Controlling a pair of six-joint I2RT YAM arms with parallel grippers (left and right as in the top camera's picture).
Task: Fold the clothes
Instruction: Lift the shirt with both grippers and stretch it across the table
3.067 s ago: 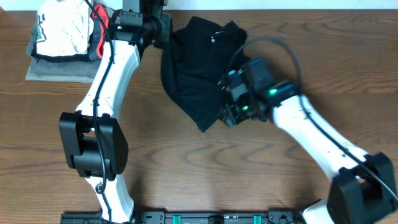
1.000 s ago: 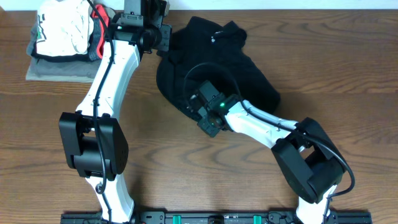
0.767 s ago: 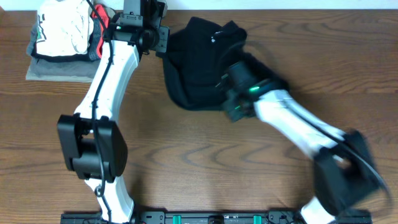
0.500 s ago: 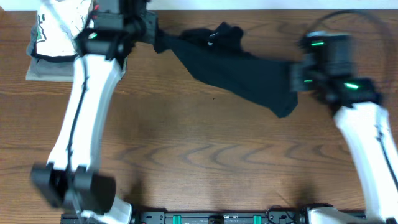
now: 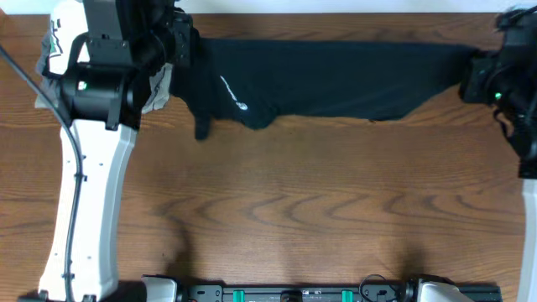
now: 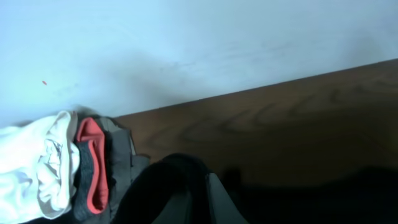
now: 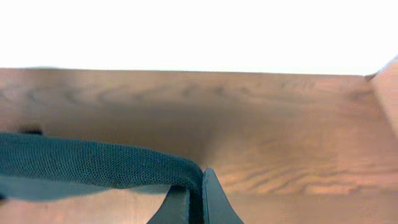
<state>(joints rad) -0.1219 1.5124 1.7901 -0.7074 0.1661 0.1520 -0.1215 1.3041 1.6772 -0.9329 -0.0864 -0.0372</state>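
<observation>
The bare tabletop is below and back from my left gripper. My left gripper should reach further outward next, then bring the shirt's end back and down and let go of it there.
The clothes, a black T-shirt (image 5: pixel 336 80) with a small white logo (image 5: pixel 232 93), hang stretched in a wide band across the back of the table. My left gripper (image 5: pixel 188 52) is shut on the shirt's left end, and a loose flap (image 5: pixel 202 117) droops below it. In the left wrist view the dark cloth (image 6: pixel 161 186) bunches over the shut gripper (image 6: pixel 205 198). My right gripper (image 5: pixel 471 75) is shut on the shirt's right end. The right wrist view shows the fabric edge (image 7: pixel 93 163) pinched in that gripper (image 7: pixel 198 199).
A pile of other garments lies at the far left corner, mostly under my left arm: a white printed one (image 5: pixel 60 35) (image 6: pixel 31 165), something red (image 6: pixel 90 168) and a grey folded piece (image 6: pixel 121 152). The table's back edge meets a pale wall (image 6: pixel 199 43).
The arms have swung far apart, left gripper toward the left, right gripper to the right edge. The shirt went from a crumpled heap to a taut stretched band.
</observation>
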